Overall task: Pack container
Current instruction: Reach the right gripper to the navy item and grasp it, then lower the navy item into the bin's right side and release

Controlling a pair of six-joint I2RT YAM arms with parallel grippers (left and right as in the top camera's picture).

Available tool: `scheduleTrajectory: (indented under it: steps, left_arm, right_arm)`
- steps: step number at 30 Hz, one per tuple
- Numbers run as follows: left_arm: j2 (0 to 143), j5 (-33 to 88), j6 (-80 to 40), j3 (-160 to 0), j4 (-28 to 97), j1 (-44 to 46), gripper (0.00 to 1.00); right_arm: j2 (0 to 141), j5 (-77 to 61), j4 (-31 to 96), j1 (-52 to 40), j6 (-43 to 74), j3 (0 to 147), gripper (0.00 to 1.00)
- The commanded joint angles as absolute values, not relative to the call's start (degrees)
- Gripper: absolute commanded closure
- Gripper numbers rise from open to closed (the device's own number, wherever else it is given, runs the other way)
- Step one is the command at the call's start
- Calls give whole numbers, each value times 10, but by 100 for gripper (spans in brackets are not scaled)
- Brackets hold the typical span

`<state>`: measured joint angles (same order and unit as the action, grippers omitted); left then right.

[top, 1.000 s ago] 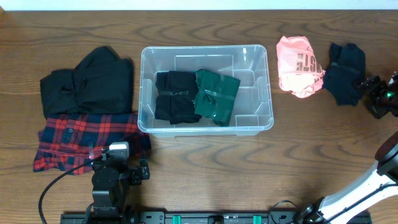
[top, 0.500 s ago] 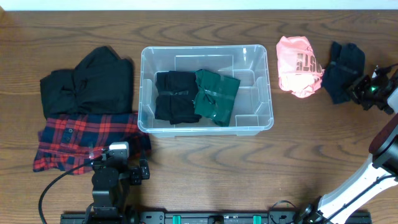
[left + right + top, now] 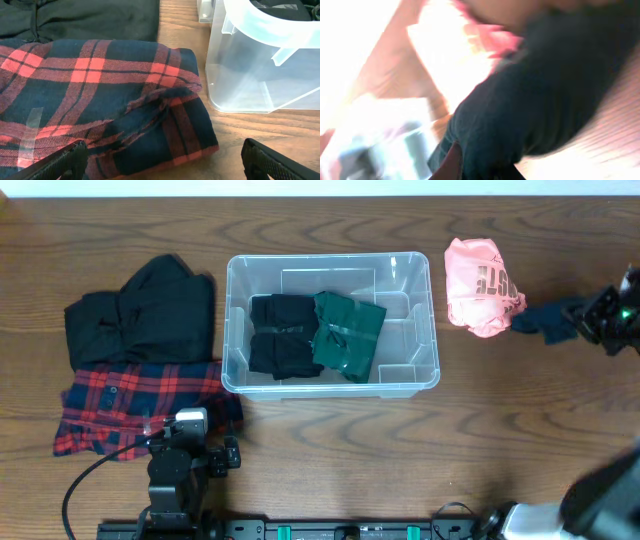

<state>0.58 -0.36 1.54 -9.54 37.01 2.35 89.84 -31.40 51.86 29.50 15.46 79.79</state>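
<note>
The robot's right gripper will carry the navy garment (image 3: 545,320) to the left in the overhead view next, to the container's empty end (image 3: 403,335), then lower it and let it go.
The clear container (image 3: 330,260) stands mid-table, holding a folded black garment (image 3: 280,335) and a folded green one (image 3: 348,332). Its corner shows in the left wrist view (image 3: 260,75). At the far right my right gripper (image 3: 585,318) is shut on a dark navy garment (image 3: 545,320), which hangs bunched from it and fills the blurred right wrist view (image 3: 545,85). A pink garment (image 3: 482,285) lies just left of it. My left gripper (image 3: 162,156) stands open over the near corner of a red plaid shirt (image 3: 100,100), touching nothing.
A black jacket (image 3: 145,315) lies left of the container, with the plaid shirt (image 3: 130,405) in front of it. The left arm's base (image 3: 175,475) sits at the front edge. Bare wood lies between the container and the front edge.
My right gripper has shut on the dark navy garment and drawn it up off the table, so it now hangs bunched. The left arm has not moved.
</note>
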Motion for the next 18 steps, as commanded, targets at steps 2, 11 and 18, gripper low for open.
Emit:
scheduleTrajectory:
  steps: [2,11,18]
  left_arm:
    - [2,-6,19,-88,368,20,2]
    - [2,-6,19,-88,368,20,2]
    - [2,-6,19,-88,368,20,2]
  right_arm:
    - [800,-388,541,199,122,802,99]
    - [794,-365,505,-27,234,788,99]
    - [857,-294,389,-140,348,759,99]
